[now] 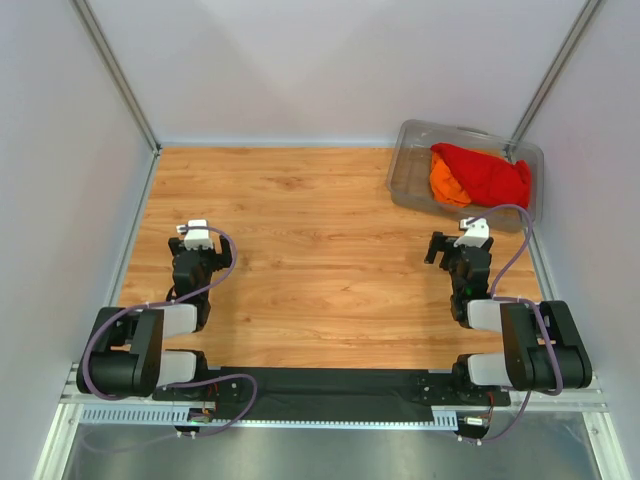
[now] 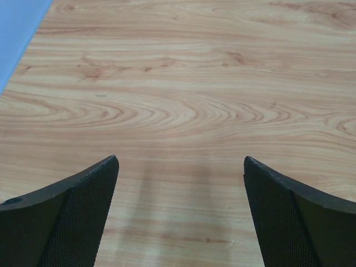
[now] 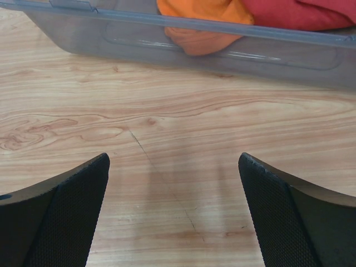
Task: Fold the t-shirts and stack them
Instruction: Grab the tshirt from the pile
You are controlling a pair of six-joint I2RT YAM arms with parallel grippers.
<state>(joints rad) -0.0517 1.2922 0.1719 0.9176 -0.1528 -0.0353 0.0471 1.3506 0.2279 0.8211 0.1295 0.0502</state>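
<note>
My right gripper should go up and outward over the near side of the bin, then down onto the red t-shirt (image 1: pixel 482 160), because the red t-shirt lies on top of the orange t-shirt.
A bright red t-shirt (image 1: pixel 487 172) and an orange t-shirt (image 1: pixel 445 183) lie crumpled together inside a clear plastic bin (image 1: pixel 415 165) at the back right of the wooden table. Both show in the right wrist view, the orange t-shirt (image 3: pixel 203 16) left of the red t-shirt (image 3: pixel 300 12), behind the bin wall (image 3: pixel 139 36). My right gripper (image 1: pixel 446 246) is open and empty, just in front of the bin; its jaws stand wide apart over bare wood (image 3: pixel 174 183). My left gripper (image 1: pixel 192 241) is open and empty at the left of the table (image 2: pixel 181 186).
White walls with metal corner posts close in the table on three sides. The left wall's edge shows blue in the left wrist view (image 2: pixel 16 33). The arm bases sit on a black rail (image 1: pixel 330 385) at the near edge.
</note>
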